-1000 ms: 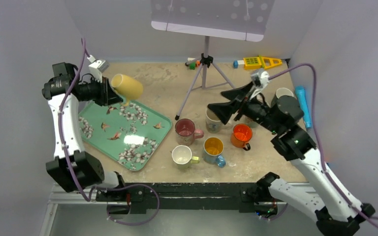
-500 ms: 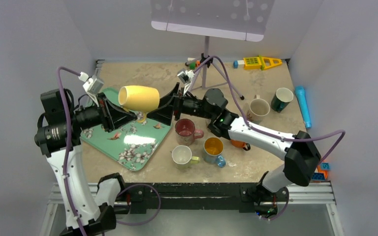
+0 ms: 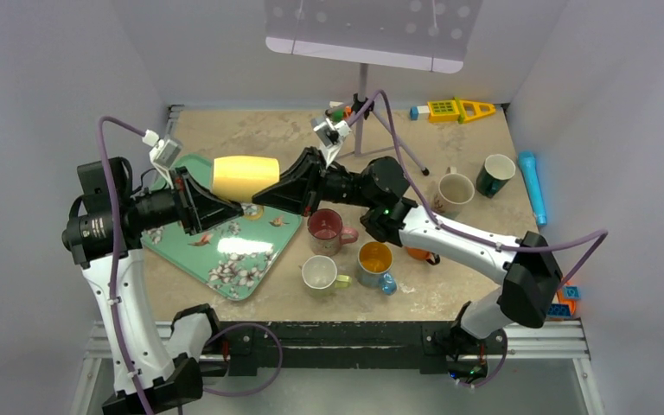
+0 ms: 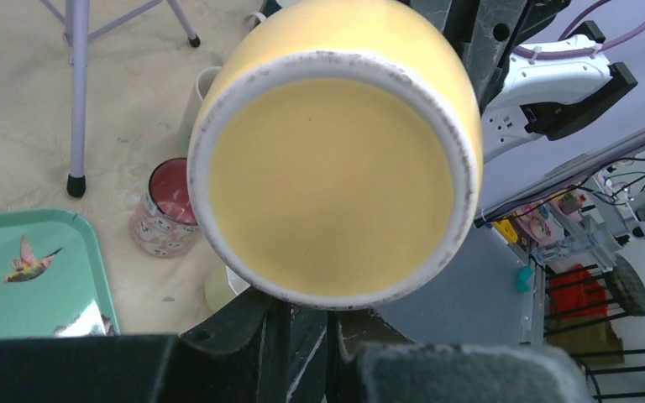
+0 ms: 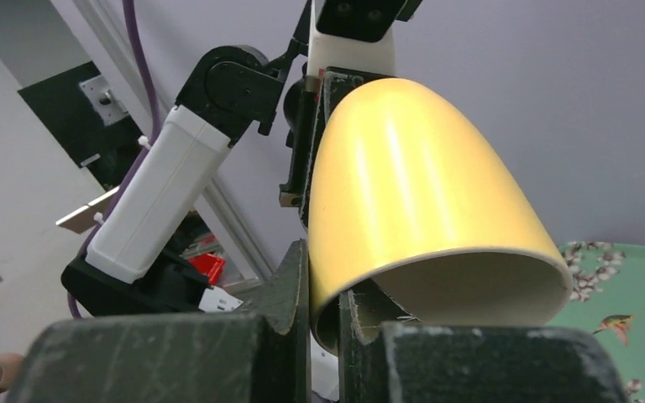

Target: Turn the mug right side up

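Observation:
The robot's right gripper will next carry the sideways mug down and to the right in the top view, to bare tabletop by the blue mug, turn the mug upright and let go of it.
The yellow mug [image 3: 244,178] hangs on its side above the tray, held between both arms. Its base [image 4: 332,185] faces the left wrist camera and its open mouth [image 5: 470,290] faces the right one. My left gripper [image 3: 225,207] is shut on the mug from underneath, just below the base; the part it grips is hidden behind that base. My right gripper [image 5: 325,294] is shut on the rim wall, with one finger outside and one inside the mouth.
A green flowered tray [image 3: 225,251] lies under the mug. Upright mugs stand to its right: pink [image 3: 324,226], white [image 3: 319,272], blue [image 3: 374,259], beige [image 3: 454,190] and dark green [image 3: 494,173]. A music stand tripod [image 3: 361,121] and toys [image 3: 454,109] are at the back.
The right arm swung across from the right-hand mugs to the yellow mug and its jaws closed on the rim. The left arm brought the mug forward and levelled it.

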### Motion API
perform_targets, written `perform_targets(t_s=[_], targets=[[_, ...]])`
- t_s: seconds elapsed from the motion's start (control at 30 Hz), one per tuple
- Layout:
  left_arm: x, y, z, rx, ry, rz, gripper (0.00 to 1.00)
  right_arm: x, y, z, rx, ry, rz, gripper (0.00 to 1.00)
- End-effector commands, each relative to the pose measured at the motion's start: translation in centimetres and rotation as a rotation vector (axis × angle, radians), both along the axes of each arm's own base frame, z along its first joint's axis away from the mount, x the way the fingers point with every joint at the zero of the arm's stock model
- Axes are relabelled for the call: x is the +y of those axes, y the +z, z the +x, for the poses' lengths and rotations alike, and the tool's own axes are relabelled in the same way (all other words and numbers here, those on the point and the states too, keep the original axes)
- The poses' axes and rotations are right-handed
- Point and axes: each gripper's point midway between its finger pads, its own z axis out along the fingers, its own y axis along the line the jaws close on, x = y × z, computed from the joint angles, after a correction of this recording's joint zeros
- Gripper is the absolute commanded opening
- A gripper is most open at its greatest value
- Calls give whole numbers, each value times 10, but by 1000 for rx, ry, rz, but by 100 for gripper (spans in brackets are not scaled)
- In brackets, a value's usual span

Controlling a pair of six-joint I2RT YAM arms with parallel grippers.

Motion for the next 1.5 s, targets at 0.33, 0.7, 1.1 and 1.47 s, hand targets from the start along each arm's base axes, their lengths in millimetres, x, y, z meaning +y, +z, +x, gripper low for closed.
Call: perform_targets(t_s=[0.33,0.7,1.1,1.47], targets=[[75,-100,44,45,280,507,100,-138,-83,80,143,-821,-950,0],[87,-120,50,17,329,568,100,-239,-177,24,522,-930,-1388,0],[88,-127,50,-12,318,591,100,-303,-254,8,758,-941,-1560,0],[88,-126,51,-13,316,589,100,-287,-330,-17,809,-701,-1656,0]])
